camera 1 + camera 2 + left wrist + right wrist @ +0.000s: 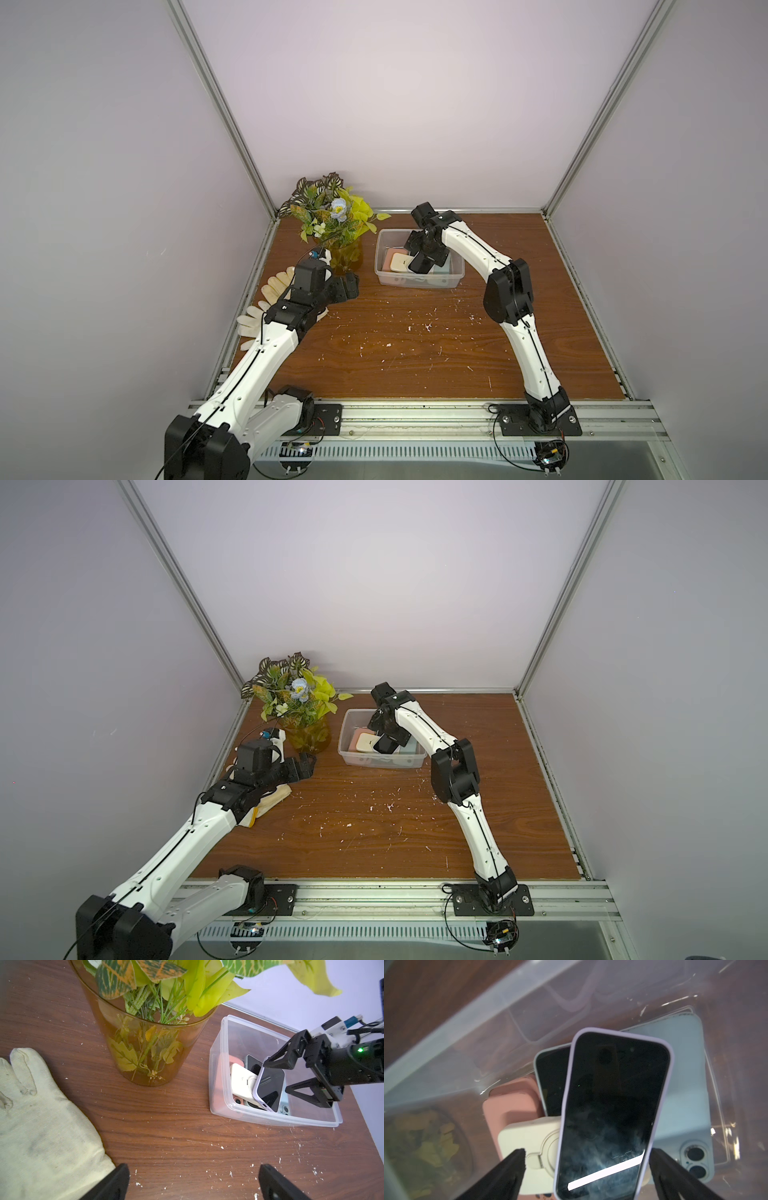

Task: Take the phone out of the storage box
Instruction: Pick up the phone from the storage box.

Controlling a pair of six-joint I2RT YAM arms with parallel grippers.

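Note:
The robot's right gripper should bring its open fingers down on either side of the phone's middle [421, 261] [611, 1114] and close on both long edges, because the lavender-cased phone lies below it, between those fingers.
The clear storage box [419, 281] [384, 762] [270, 1120] [467, 1022] stands at the back middle of the wooden table. Several phones lie stacked in it. On top, tilted and screen up, is a phone in a lavender case [419, 263] [385, 744] [270, 1086] [612, 1095]. My right gripper [424, 252] [276, 1078] [586, 1153] reaches down into the box. It is open, with one finger on each side of this phone's near end. My left gripper [349, 286] [305, 764] [193, 1167] hovers open and empty over bare wood, left of the box.
An amber vase of flowers [347, 255] [145, 1053] stands just left of the box. Cream gloves [276, 282] [41, 1126] lie under the left arm. Under the top phone are pink [508, 1105], cream [529, 1138] and pale blue [685, 1084] cased phones.

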